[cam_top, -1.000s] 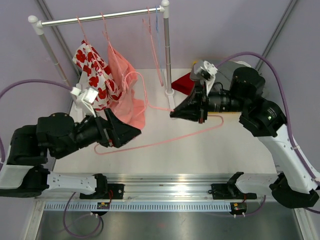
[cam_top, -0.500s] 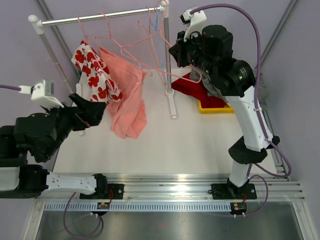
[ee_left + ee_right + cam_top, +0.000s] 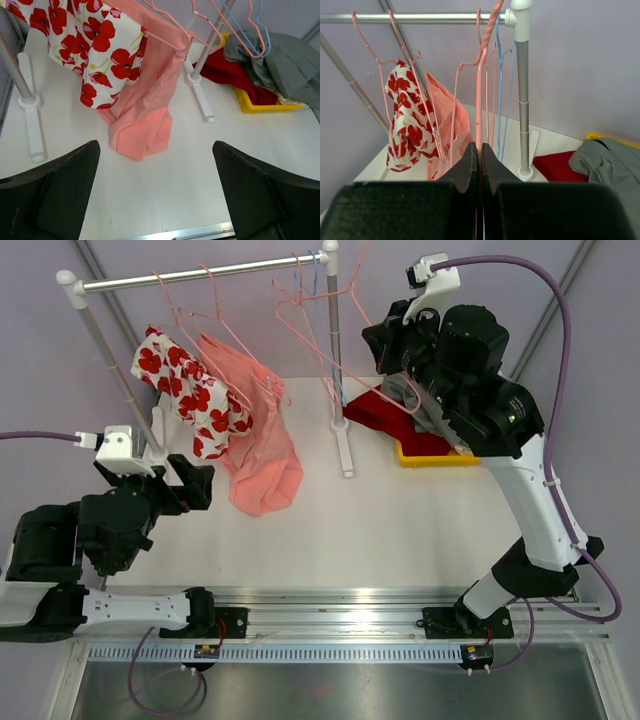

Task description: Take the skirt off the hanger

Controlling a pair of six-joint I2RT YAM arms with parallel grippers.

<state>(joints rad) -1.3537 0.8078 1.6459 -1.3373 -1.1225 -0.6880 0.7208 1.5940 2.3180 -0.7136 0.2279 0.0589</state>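
Note:
My right gripper brings the wire left in the top view to the bar's free gap beside the skirt's hanger next, then lowers and releases it.
A salmon-pink skirt (image 3: 265,460) droops from a pink hanger on the rail (image 3: 200,275). Its lower end lies bunched on the white table; it also shows in the left wrist view (image 3: 150,115). A white garment with red flowers (image 3: 185,390) hangs beside it on another pink hanger. My right gripper (image 3: 375,340) is raised by the rack's right post and is shut on a bare pink hanger (image 3: 480,90) whose hook is up at the rail's end. My left gripper (image 3: 156,145) is open and empty, high over the table in front of the skirt.
The rack's right post (image 3: 335,350) and foot (image 3: 343,445) stand mid-table, its left post (image 3: 110,370) near my left arm. Blue and pink bare hangers (image 3: 502,75) hang by the right post. A yellow tray (image 3: 435,453) holds red (image 3: 375,410) and grey (image 3: 425,415) clothes.
My right arm has lifted the bare pink hanger from over the table up to the rail's right end. My left gripper has drawn back to the left.

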